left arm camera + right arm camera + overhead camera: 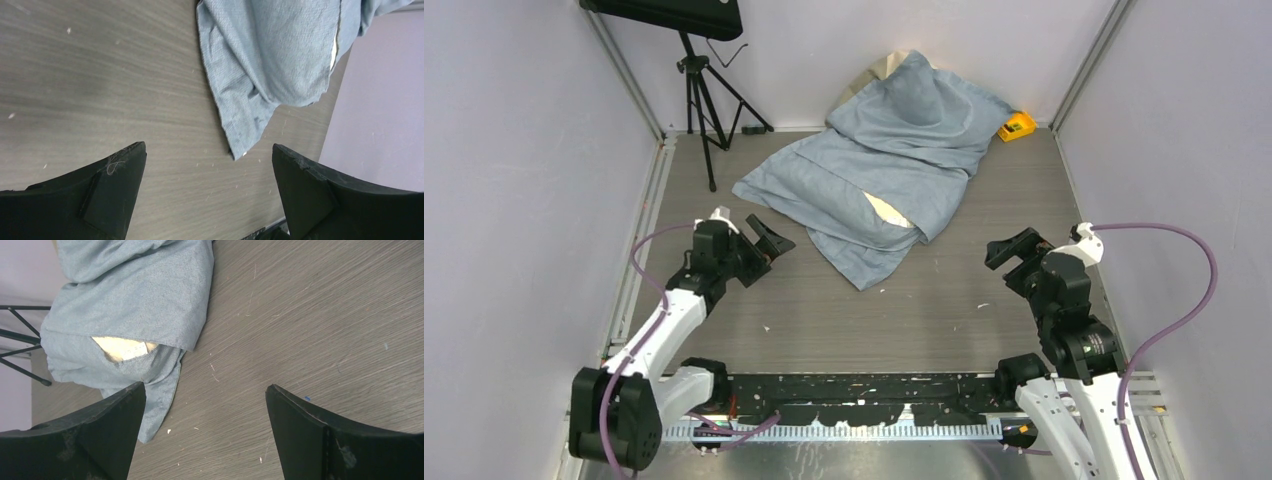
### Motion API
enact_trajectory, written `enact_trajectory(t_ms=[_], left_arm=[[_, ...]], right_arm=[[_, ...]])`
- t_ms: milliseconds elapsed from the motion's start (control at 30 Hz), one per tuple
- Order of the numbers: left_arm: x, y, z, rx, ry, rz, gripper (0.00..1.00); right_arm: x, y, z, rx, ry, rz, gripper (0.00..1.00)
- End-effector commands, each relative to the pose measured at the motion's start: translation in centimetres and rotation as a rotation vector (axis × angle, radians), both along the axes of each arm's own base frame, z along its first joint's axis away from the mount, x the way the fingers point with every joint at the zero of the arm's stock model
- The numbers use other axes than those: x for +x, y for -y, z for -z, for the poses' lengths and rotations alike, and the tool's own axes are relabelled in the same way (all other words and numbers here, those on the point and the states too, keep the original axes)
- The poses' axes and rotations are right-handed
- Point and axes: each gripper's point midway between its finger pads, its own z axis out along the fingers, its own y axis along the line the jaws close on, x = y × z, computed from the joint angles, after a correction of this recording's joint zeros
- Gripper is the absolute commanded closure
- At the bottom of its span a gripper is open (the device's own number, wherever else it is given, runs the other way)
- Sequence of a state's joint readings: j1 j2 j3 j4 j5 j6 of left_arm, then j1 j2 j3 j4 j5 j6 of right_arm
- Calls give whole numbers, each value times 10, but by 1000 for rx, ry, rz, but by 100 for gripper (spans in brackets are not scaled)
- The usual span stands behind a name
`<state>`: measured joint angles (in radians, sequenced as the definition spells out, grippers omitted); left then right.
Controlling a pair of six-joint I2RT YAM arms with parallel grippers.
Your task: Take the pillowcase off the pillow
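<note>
My left gripper goes down and to its right in the top view next, to the pillowcase's nearest edge (812, 229) (208, 55), since it lies clear of the pillow's bulge.
The grey-blue pillowcase (894, 150) lies wrinkled at the table's back centre, still around the pillow (887, 211). Only a cream patch of the pillow shows at the case's front opening, plus a corner at the far end. My left gripper (769, 238) hovers open just left of the case's near edge, holding nothing. My right gripper (1014, 250) stands open to the right of it, also holding nothing. In the left wrist view the pillowcase (270, 55) hangs ahead of my left gripper (209, 155). In the right wrist view the pillowcase (145, 295), the pillow (117, 347) and its white tag (132, 351) lie beyond my right gripper (205, 390).
A black tripod (699, 100) stands at the back left, close to the case's left edge. A small yellow device (1016, 126) sits by the back right wall. Walls close in the table on three sides. A black rail (864, 385) runs along the near edge.
</note>
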<state>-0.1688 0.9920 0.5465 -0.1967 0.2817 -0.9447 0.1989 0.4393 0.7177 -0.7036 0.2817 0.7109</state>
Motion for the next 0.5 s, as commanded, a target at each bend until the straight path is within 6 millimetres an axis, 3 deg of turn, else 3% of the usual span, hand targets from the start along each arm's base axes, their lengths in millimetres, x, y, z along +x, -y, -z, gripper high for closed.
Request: enact_trajectory(t_ms=[0, 233, 467], left_arm=[[42, 9, -22, -13, 158, -41, 1], [84, 29, -3, 1, 127, -94, 5], [97, 57, 37, 35, -39, -127, 15]], right_arm=[[9, -3, -19, 17, 61, -7, 6], [13, -13, -27, 42, 58, -50, 6], [10, -13, -38, 51, 77, -51, 7]])
